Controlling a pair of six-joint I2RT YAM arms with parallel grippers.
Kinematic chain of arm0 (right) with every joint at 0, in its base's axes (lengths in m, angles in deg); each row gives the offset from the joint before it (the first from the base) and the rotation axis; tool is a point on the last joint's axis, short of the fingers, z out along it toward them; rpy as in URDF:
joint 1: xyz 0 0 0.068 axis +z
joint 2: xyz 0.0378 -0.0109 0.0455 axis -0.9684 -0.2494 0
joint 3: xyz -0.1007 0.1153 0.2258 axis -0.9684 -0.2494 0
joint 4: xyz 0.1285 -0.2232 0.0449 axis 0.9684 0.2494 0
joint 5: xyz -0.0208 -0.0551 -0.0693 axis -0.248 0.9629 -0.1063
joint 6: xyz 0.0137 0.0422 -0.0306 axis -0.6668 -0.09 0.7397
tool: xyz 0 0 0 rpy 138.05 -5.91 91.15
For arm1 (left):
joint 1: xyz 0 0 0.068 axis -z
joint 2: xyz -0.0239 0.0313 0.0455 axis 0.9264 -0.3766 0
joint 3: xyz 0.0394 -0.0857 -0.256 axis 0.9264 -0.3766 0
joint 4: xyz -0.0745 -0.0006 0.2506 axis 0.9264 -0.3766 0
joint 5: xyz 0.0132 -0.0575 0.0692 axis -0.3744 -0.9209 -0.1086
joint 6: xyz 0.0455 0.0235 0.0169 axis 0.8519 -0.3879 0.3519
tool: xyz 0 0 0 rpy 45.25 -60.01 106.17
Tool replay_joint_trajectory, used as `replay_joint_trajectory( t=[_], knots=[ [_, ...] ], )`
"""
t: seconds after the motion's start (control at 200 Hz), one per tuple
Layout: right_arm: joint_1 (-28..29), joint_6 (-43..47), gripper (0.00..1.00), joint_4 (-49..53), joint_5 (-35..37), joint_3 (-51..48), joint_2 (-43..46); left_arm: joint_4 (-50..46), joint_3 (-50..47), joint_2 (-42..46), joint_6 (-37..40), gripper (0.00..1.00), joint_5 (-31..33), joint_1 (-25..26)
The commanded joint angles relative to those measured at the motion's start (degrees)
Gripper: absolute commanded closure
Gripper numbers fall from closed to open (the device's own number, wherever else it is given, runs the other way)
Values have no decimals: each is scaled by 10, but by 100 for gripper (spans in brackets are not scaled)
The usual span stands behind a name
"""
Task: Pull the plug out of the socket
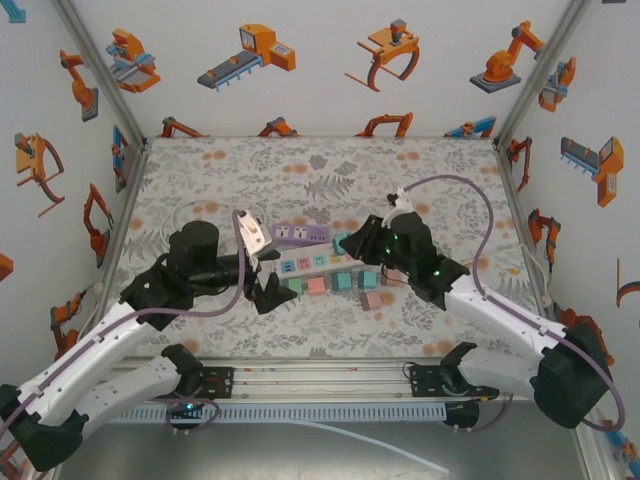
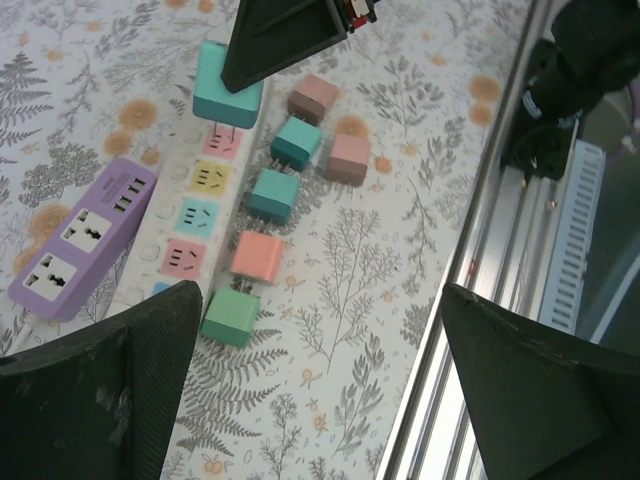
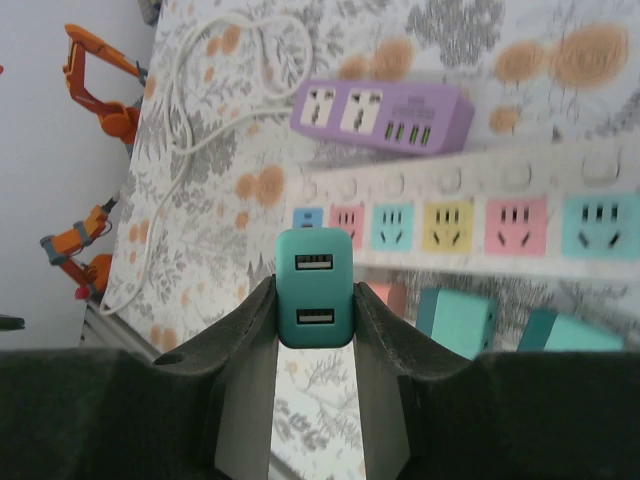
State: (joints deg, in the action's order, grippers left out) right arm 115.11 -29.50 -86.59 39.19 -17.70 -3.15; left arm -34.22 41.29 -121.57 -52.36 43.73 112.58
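The teal plug's pins hang clear of the pink socket, so my right gripper should next go back and down and release it on bare tabletop beside the nearest pink plug.
My right gripper [image 3: 315, 305] is shut on a teal plug [image 3: 315, 287] with two USB ports in its face. In the left wrist view this teal plug [image 2: 228, 90] hangs just above a pink socket [image 2: 221, 140] of the white power strip [image 2: 170, 215], its prongs bared. The white power strip [image 3: 470, 175] has a row of coloured sockets. In the top view the right gripper [image 1: 352, 242] is over the strip's [image 1: 310, 262] right part. My left gripper [image 2: 320, 390] stands open over bare table near the front edge, with nothing between its fingers [image 2: 100, 390]. From above, the left gripper [image 1: 268, 292] sits left of the loose plugs.
A purple power strip [image 2: 80, 240] lies just behind the white one. Several loose plugs lie in front of the strip, among them a green one [image 2: 230, 316], a salmon one [image 2: 258, 256] and a teal one [image 2: 274, 194]. A white cable [image 3: 200, 90] loops at the back left. A metal rail [image 2: 500, 300] runs along the near edge.
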Motion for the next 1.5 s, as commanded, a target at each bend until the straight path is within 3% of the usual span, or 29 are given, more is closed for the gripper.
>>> replay_joint_trajectory(
  t=[0.0, 0.18, 0.386, 0.566, 0.906, 1.157, 1.497],
  knots=[
    [35, -66, 85, 3, 37, -43, 37, -40, -13, 11, 70, 3, -24, 11],
    [111, -131, 85, -10, 115, -111, 71, -40, -14, 11, 109, 3, -58, 17],
    [161, -164, 85, -16, 166, -147, 67, -56, -18, -14, 144, 3, -146, 22],
    [173, -176, 84, -34, 191, -167, 45, -66, -17, -27, 164, 3, -85, 49],
    [174, -188, 82, -81, 181, -171, -41, -66, -20, -28, 164, 3, -69, 50],
    [176, -210, 70, -86, 171, -172, -71, -66, -21, -29, 162, 3, -58, 50],
    [178, -230, 55, 8, 191, -164, -36, -65, -23, -23, 160, 3, -46, 50]
  ],
)
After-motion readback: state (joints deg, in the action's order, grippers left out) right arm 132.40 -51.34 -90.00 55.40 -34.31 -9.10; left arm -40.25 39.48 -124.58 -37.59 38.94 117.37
